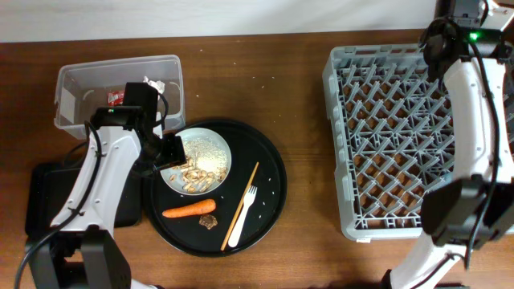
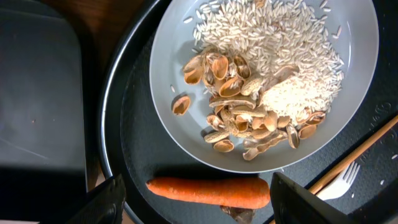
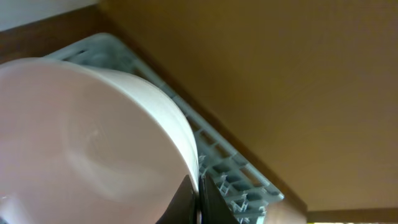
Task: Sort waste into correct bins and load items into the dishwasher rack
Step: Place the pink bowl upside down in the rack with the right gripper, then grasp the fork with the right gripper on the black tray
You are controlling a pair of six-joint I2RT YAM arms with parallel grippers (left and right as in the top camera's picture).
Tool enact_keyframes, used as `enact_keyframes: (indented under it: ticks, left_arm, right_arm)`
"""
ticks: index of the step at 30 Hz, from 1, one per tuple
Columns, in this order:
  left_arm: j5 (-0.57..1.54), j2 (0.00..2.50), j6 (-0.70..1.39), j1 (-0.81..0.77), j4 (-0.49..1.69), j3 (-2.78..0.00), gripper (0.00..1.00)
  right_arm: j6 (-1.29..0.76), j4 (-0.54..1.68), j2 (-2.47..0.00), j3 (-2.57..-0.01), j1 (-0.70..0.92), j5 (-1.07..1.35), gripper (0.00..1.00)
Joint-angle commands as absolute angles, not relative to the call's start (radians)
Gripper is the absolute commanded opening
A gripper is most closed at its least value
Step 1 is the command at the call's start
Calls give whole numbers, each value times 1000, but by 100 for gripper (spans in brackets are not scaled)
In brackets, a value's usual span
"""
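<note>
The right gripper goes left in the overhead view next and lowers the bowl (image 3: 93,124) onto the grey rack's far wires to release it, as they stand empty.
My left gripper (image 2: 199,208) is open and empty, high over the pale plate and the orange carrot (image 2: 211,191), which lie on the round black tray. A brown crumb (image 2: 239,214) sits beside the carrot. The pale plate (image 1: 222,146) holds white rice (image 2: 280,43) and beige shells (image 2: 249,118). A wooden chopstick (image 1: 242,202) and a white fork (image 1: 244,213) lie to the plate's right. The clear tub (image 1: 76,80) holds a red wrapper (image 1: 115,97) and a white tissue (image 1: 152,83). My right gripper (image 3: 199,199) is shut on the rim of the pink bowl (image 3: 93,124) over a corner of the grey rack (image 1: 409,144).
The shallow black tray (image 1: 44,201) lies left of the round black tray (image 1: 273,189), under my left arm. My right arm (image 1: 470,120) stretches along the rack's right side; its gripper shows at the top right of the overhead view. Bare wooden table lies between tray and rack.
</note>
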State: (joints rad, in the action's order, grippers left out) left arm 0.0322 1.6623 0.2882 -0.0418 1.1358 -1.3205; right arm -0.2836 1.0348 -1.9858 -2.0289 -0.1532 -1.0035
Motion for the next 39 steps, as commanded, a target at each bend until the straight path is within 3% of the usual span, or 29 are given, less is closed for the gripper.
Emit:
enact_keyframes:
  ticks: [1, 9, 22, 24, 25, 26, 27, 35, 39]
  left_arm:
    - [22, 1641, 299, -38, 1130, -1328, 74]
    - [28, 1641, 299, -38, 1117, -1328, 74]
    - [60, 1641, 299, -38, 1101, -1328, 74]
    - [60, 1641, 299, -38, 1100, -1328, 74]
    - [60, 1641, 299, -38, 1100, -1328, 74]
    - [60, 1641, 299, -38, 1100, -1328, 74]
    - [60, 1641, 299, -38, 1100, -1328, 74]
    - [59, 1641, 298, -38, 1100, -1328, 74]
    - [59, 1641, 298, -38, 1102, -1328, 74]
  right_arm:
    - [-305, 987, -2091, -2030, -191, -1146, 4]
    - [-350, 1005, -2318, -2027, -161, -1108, 4]
    - [-474, 1330, -2320, -2016, 9, -778, 5]
    - [-474, 1373, -2318, -2016, 20, -675, 20]
    - [-478, 1393, -2315, -2016, 27, -634, 36]
    - [-481, 1406, -2309, -2016, 36, -605, 73]
    - [-480, 1415, -2293, -2016, 49, -586, 99]
    - [-471, 1448, -1936, -2016, 76, -410, 99]
    - [-294, 1516, -1790, -2016, 78, -50, 99]
